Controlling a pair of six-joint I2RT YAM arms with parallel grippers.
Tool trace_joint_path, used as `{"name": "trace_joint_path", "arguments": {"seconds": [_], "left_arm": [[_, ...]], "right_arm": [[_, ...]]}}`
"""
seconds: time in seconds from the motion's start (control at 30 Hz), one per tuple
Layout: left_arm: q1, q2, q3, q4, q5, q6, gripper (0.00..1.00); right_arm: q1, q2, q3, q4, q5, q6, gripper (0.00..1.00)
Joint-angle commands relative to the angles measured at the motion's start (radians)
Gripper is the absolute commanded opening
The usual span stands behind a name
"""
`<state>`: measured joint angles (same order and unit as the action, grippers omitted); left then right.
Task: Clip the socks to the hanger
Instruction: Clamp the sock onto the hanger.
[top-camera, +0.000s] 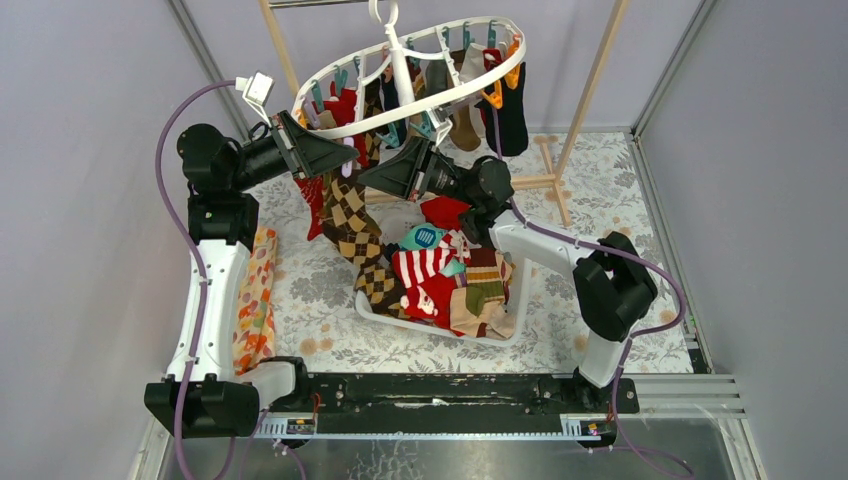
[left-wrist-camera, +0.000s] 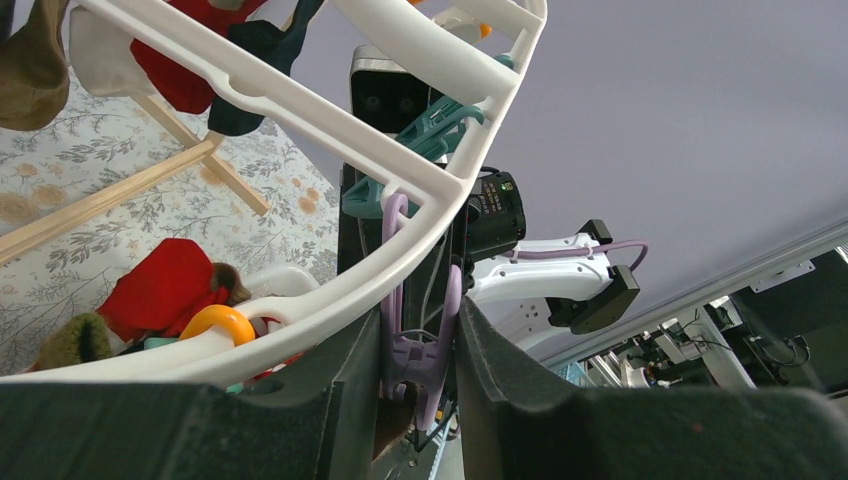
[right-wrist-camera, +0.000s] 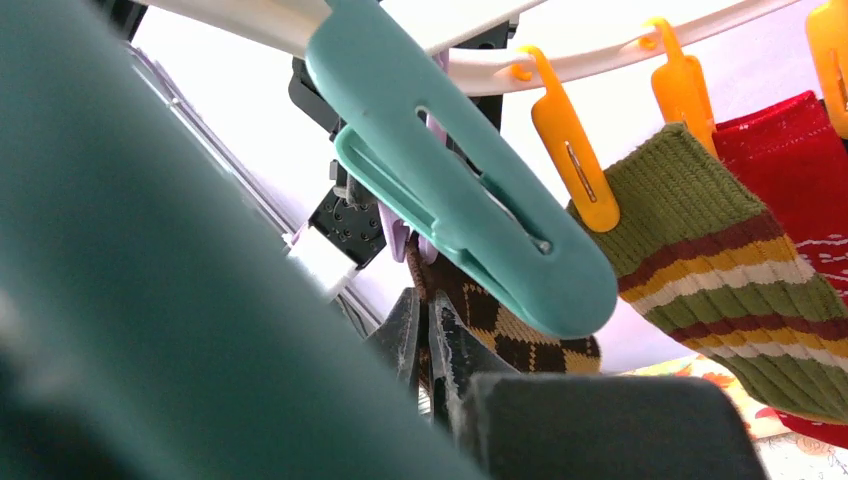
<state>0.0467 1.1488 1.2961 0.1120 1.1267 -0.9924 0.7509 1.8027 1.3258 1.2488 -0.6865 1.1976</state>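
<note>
The argyle sock's edge only reaches the tips of the jaws, so next I will lift the sock's top up into the parted jaws of the lilac clip (top-camera: 347, 168) (right-wrist-camera: 412, 240) with my right gripper and let go of it.
The white oval hanger (top-camera: 400, 112) hangs at the top centre with several socks clipped along its far side. My left gripper (top-camera: 348, 156) is at the ring's near edge, shut on a lilac clip (left-wrist-camera: 420, 350) that dangles from the ring (left-wrist-camera: 300, 90). My right gripper (top-camera: 368, 178) faces it from the right and is shut on the top of a brown argyle sock (right-wrist-camera: 520, 335). The sock sits just under the lilac clip and behind a teal clip (right-wrist-camera: 470, 190). The argyle sock (top-camera: 350, 215) hangs down toward the basket. More socks (top-camera: 440, 270) lie piled in the basket.
A white basket (top-camera: 520, 300) stands on the floral table cover at centre. An orange floral cloth (top-camera: 255, 300) lies by the left arm. A wooden pole frame (top-camera: 590, 90) stands behind the hanger. Orange clips (right-wrist-camera: 570, 150) hold an olive striped sock (right-wrist-camera: 720, 260) and a red sock (right-wrist-camera: 790, 150).
</note>
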Motion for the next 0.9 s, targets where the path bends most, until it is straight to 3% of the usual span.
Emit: {"name": "trace_joint_path", "arguments": {"seconds": [0.0, 0.57, 0.67, 0.83, 0.87], "left_arm": [[-0.001, -0.021, 0.019, 0.008, 0.071, 0.012, 0.0], [-0.002, -0.021, 0.027, 0.009, 0.068, 0.017, 0.0], [-0.002, -0.021, 0.025, 0.009, 0.068, 0.017, 0.05], [-0.002, -0.021, 0.021, 0.0, 0.064, 0.026, 0.34], [-0.001, -0.021, 0.023, -0.007, 0.063, 0.031, 0.46]], "right_arm": [[-0.018, -0.075, -0.003, 0.087, 0.057, -0.023, 0.0], [-0.019, -0.092, 0.01, 0.025, 0.076, -0.024, 0.0], [-0.019, -0.092, 0.021, 0.016, 0.077, -0.025, 0.0], [-0.019, -0.105, 0.018, -0.013, 0.092, -0.048, 0.0], [-0.019, -0.107, 0.016, -0.014, 0.094, -0.049, 0.0]]}}
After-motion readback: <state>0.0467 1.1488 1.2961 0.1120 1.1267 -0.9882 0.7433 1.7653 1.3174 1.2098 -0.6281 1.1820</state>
